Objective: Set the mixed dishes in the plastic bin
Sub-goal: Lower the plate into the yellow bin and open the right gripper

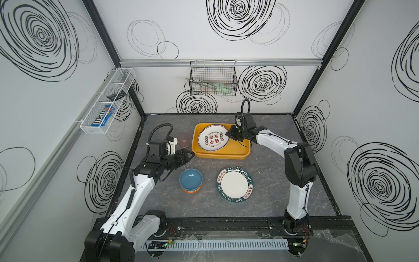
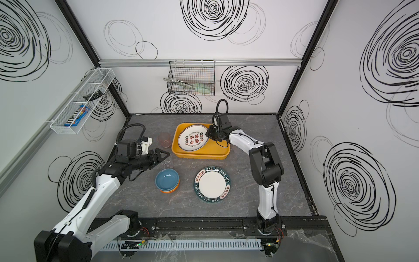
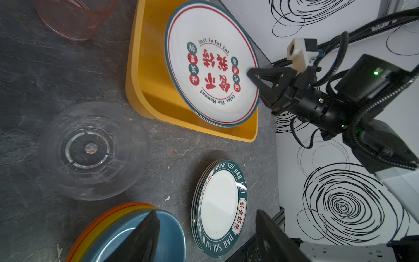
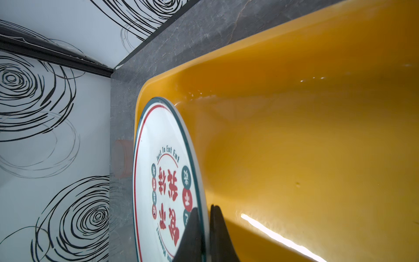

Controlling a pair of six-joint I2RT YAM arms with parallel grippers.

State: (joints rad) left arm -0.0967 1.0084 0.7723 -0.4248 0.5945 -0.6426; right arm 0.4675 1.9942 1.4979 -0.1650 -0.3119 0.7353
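I will next lower my right gripper toward the bottom of the yellow-orange bin and release the plate's rim there, because the plate still hangs tilted above the bottom of the bin.
In both top views the yellow-orange plastic bin (image 1: pixel 221 155) (image 2: pixel 199 155) sits at the table's back middle. A white plate with red characters (image 1: pixel 212 139) (image 4: pixel 147 204) leans tilted inside it. My right gripper (image 1: pixel 229 133) (image 4: pixel 204 209) is shut on that plate's right rim. Open and empty, my left gripper (image 1: pixel 189 155) (image 3: pixel 206 213) hovers by the bin's front left corner, above a clear cup (image 3: pixel 90 149). A pink cup (image 1: pixel 184 139) stands left of the bin. A blue bowl (image 1: pixel 191 179) tops orange ones, and beside them lies a stack of green-rimmed plates (image 1: pixel 235 184).
A black wire basket (image 1: pixel 213 78) hangs on the back wall and a white mesh shelf (image 1: pixel 108 99) on the left wall. Walls enclose the grey table (image 1: pixel 272 199) on three sides. The right arm's elbow (image 1: pixel 299 165) rises right of the plates.
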